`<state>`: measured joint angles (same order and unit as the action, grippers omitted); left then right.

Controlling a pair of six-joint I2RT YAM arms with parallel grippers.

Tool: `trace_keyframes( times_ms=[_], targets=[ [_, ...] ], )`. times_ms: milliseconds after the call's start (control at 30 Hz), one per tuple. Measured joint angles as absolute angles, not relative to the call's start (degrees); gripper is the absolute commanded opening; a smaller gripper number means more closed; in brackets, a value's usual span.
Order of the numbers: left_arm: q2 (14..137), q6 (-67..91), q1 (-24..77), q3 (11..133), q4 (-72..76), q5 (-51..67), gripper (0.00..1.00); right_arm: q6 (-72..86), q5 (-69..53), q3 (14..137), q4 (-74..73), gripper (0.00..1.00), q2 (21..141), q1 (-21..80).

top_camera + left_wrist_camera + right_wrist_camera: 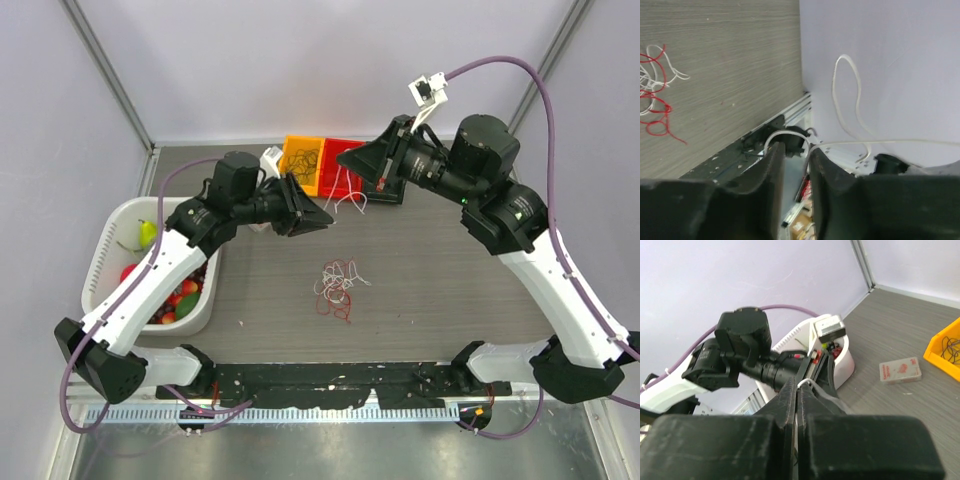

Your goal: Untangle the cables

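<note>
Next, the right gripper turns downward and lowers over the black bin beside the red one to release the white cable, which hangs clear of the tangle.
A small tangle of red and white cables (337, 282) lies on the grey table (440, 270) between the arms; I make out no black cable in it. Both grippers hang raised behind it, tip to tip, with a loose white cable (347, 202) between them. My right gripper (801, 386) is shut on that white cable (809, 382). My left gripper (796, 152) stands slightly open, its jaws a narrow gap apart. The white cable (845, 90) arches over its fingertips and loops up to the right. The red cable (655, 107) shows at the left edge of the left wrist view.
A white basket (112, 240) of toy fruit stands at the left. Yellow (305, 160) and red (340, 160) bins sit at the back by a black bin. A small card (900, 371) lies on the table near the yellow bin (945, 347).
</note>
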<state>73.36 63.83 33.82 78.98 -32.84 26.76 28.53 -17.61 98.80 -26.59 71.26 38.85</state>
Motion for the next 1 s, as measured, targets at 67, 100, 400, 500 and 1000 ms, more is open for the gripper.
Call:
trace_keyframes(
  times_ms=[67,100,400,500,1000],
  targets=[
    [73.38,62.78,34.15,79.0,-33.74,26.33,0.61,28.62,-16.97,99.79,-26.24,0.01,72.29,38.44],
    [73.23,62.54,34.28,79.05,-34.63,25.34,0.66,28.64,-16.71,100.07,-26.02,0.01,72.77,38.06],
    [64.86,57.32,34.11,79.07,-44.56,16.25,0.85,28.16,-12.64,100.09,-25.56,0.01,75.85,31.83],
    [60.05,55.33,34.11,79.09,-46.92,14.94,0.86,27.4,-10.7,99.92,-24.75,0.01,78.67,30.09],
    [71.99,39.59,34.11,105.32,-59.57,16.95,0.88,20.6,-1.04,98.7,-23.83,0.01,97.56,24.03]
  ],
)
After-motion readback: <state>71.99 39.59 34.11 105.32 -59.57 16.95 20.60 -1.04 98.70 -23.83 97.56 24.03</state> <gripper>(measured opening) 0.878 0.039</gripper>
